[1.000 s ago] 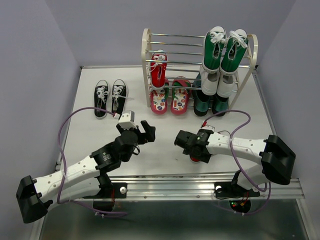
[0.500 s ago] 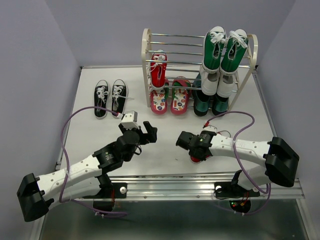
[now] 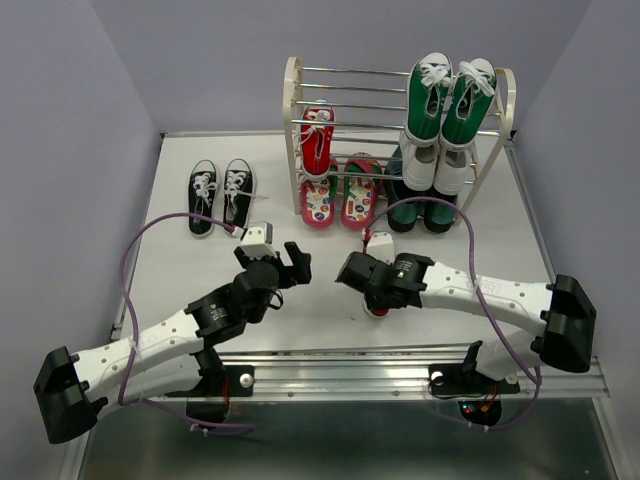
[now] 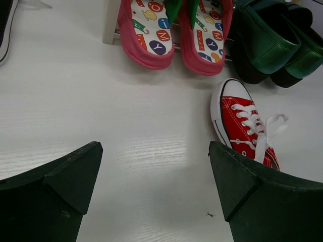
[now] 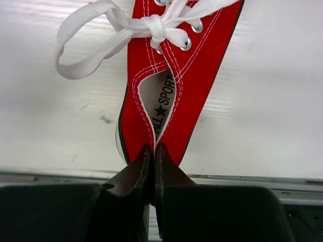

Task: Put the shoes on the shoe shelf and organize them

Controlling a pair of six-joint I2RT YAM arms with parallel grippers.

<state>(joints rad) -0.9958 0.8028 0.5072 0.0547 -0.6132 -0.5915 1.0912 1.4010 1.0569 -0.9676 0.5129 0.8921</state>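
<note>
I will lift my right gripper and carry the sneaker outward onto the bare rails of the shoe shelf beside its red mate [image 3: 357,140], then let go of it, because that spot is empty.
One red sneaker [image 5: 202,60] with white laces is held above the table, toe toward the shoe shelf [image 3: 292,100]. My right gripper [image 5: 153,151] is shut on its heel collar and covers most of it [image 3: 377,241] from above. It also shows in the left wrist view [image 4: 242,128]. The other red sneaker [image 3: 317,140] is on the shelf's left side, above the flip-flops [image 3: 340,200]. The black-white sneakers [image 3: 221,192] stand on the table left of the shelf. My left gripper [image 3: 293,262] hovers open and holds nothing, left of the held sneaker.
Green-and-white sneakers [image 3: 448,100] fill the shelf's upper right, with dark green boots [image 3: 420,205] below them. Purple cables loop over both arms. A metal rail [image 3: 400,365] runs along the table's near edge.
My right gripper has shut on the red sneaker's heel and shifted left; the sneaker's heel end shows at its near side. The left arm has barely moved.
</note>
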